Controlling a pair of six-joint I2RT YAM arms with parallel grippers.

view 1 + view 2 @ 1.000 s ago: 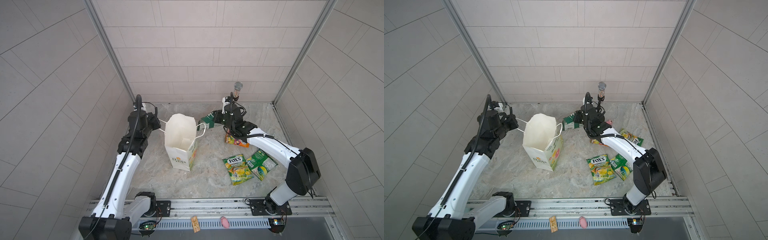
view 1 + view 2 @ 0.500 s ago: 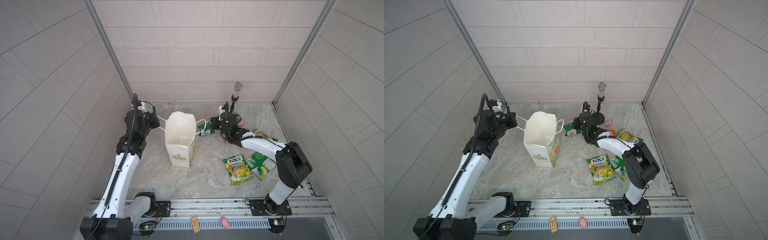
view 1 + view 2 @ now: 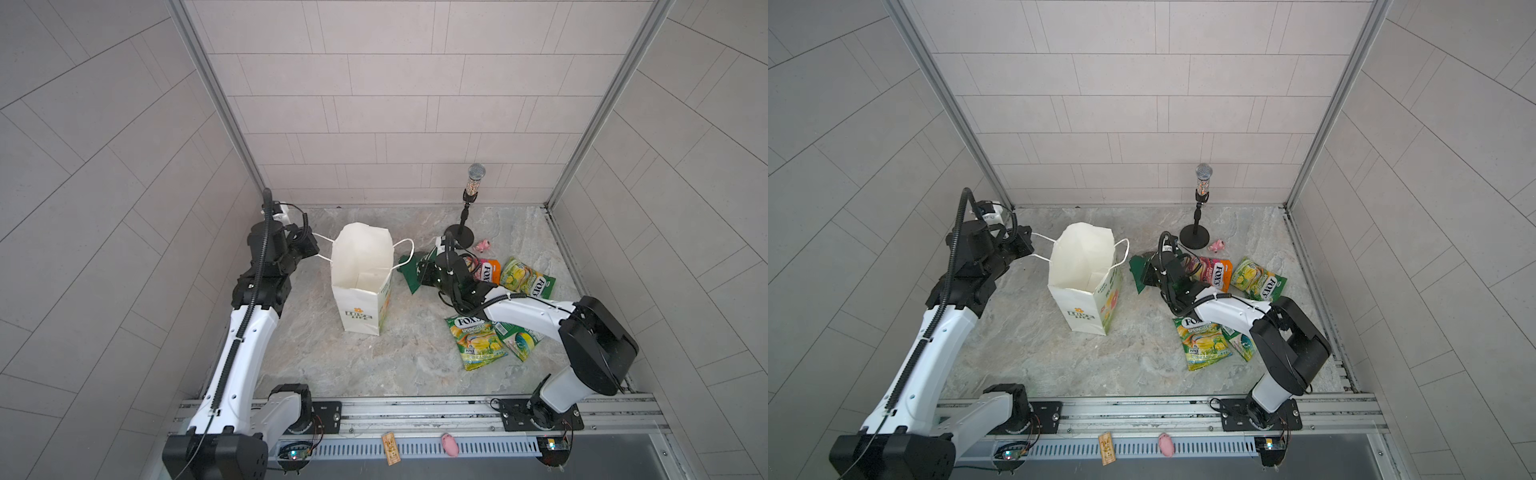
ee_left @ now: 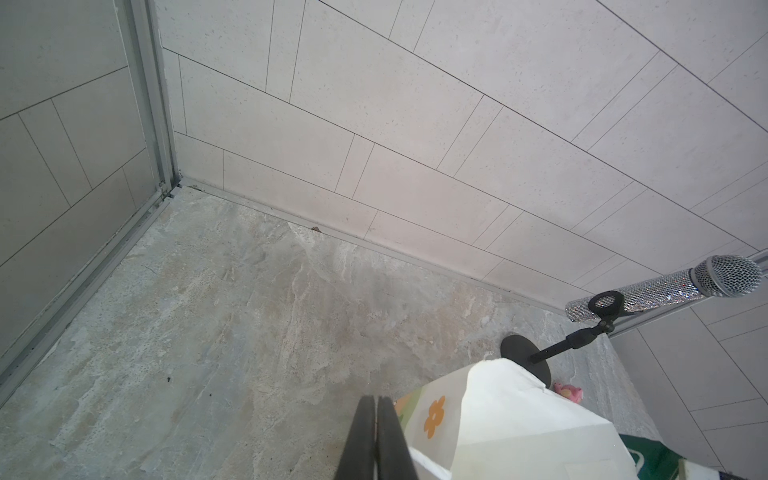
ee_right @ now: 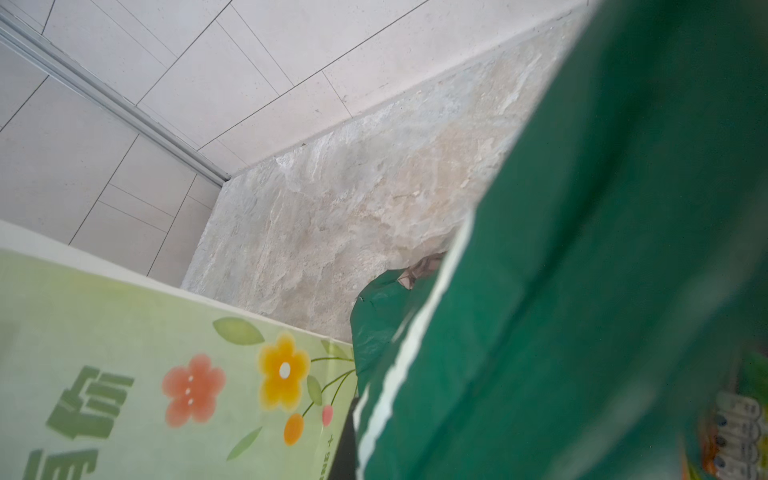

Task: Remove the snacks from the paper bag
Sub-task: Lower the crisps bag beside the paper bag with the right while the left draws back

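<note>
The crisp bag (image 3: 409, 276) needs to go down onto the bare tabletop beside the white paper bag next. My right gripper needs to pull back, lower it there and let go of it.
The white paper bag (image 3: 360, 286) (image 3: 1082, 291) stands upright and open at mid-table. My left gripper (image 3: 313, 249) (image 4: 376, 436) is shut on its left cord handle, pulling the cord taut. Just right of the bag, my right gripper (image 3: 422, 272) is low over the table, shut on the dark green crisp bag (image 3: 409, 276) (image 3: 1139, 270), which fills the right wrist view (image 5: 582, 291). An orange-pink FOX'S packet (image 3: 486, 270) and a yellow-green one (image 3: 527, 281) lie behind the right arm. Two more yellow-green packets (image 3: 478, 343) (image 3: 519, 341) lie in front of it.
A microphone on a round-based stand (image 3: 468, 216) stands at the back, with a tiny pink toy figure (image 3: 483, 246) beside it. Tiled walls close in three sides. A small pink object (image 3: 449, 444) and a wooden tag (image 3: 390, 448) lie on the front rail.
My right gripper has come down and forward with the green crisp bag, from beside the bag's top to the table. The left gripper has kept hold of the handle, shifting only slightly.
</note>
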